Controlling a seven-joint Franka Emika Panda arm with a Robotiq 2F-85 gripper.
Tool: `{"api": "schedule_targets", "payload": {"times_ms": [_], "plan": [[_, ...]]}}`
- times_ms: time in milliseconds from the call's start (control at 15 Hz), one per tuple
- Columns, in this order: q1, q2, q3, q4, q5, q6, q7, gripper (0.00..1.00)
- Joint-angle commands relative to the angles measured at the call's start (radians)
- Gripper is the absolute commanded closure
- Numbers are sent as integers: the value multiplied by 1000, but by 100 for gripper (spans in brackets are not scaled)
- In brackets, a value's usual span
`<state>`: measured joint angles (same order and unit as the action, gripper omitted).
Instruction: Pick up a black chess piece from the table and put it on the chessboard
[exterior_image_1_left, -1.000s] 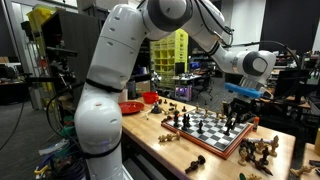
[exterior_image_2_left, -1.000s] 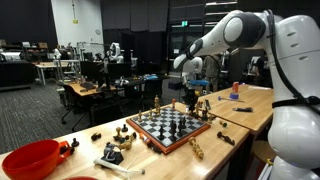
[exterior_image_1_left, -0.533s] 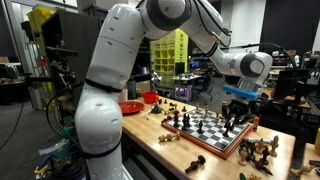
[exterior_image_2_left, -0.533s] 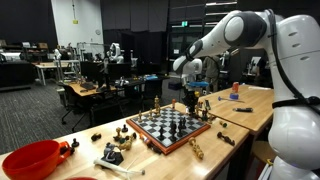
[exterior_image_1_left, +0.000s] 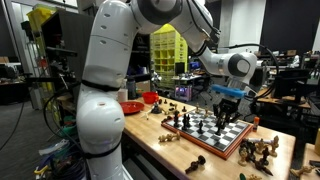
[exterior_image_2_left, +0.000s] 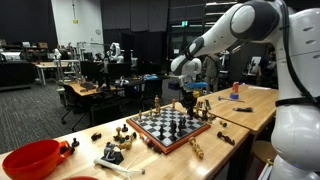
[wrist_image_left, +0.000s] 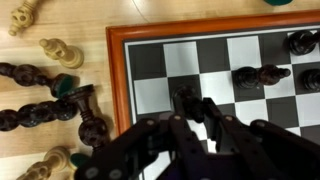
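I will next lower the black chess piece a little with my gripper onto a dark square near the rim's corner (exterior_image_1_left: 219, 137) (wrist_image_left: 185, 93) and let go of the piece.
The chessboard (exterior_image_1_left: 203, 137) (exterior_image_2_left: 167, 127) lies on the pale-wood table (exterior_image_1_left: 148, 126) (exterior_image_2_left: 240, 122). In the wrist view its reddish-brown rim (wrist_image_left: 116, 80) runs down the left and several black pieces (wrist_image_left: 259, 74) stand on its squares. My gripper (wrist_image_left: 192, 108) is shut on a black chess piece (wrist_image_left: 185, 98) over the squares near the board's left rim. In both exterior views the gripper (exterior_image_1_left: 222, 103) (exterior_image_2_left: 188, 100) hangs low over the board. More black pieces (wrist_image_left: 35, 115) lie on the table beside the rim.
A round red dish (exterior_image_1_left: 130, 107) (exterior_image_2_left: 30, 158) sits on the table away from the board. Loose pieces lie around the board (exterior_image_1_left: 262, 148) (exterior_image_2_left: 116, 135), with light ones (wrist_image_left: 60, 50) near the black ones. A dark piece (exterior_image_1_left: 197, 161) lies near the table's front edge.
The arm has swung the gripper, still holding the piece, sideways from the board's end toward its middle. Nothing else moved.
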<state>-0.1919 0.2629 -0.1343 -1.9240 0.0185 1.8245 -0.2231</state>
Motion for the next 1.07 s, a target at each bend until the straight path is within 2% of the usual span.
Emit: {"api": "schedule_targets", "payload": {"times_ms": [0,333,1000], "plan": [[23,-87,1,-103,-36,53,49,94],[36,-109,-5,-166,-102,149,123,94],[33,-158,-4,-251,-98,263,139,94]]}}
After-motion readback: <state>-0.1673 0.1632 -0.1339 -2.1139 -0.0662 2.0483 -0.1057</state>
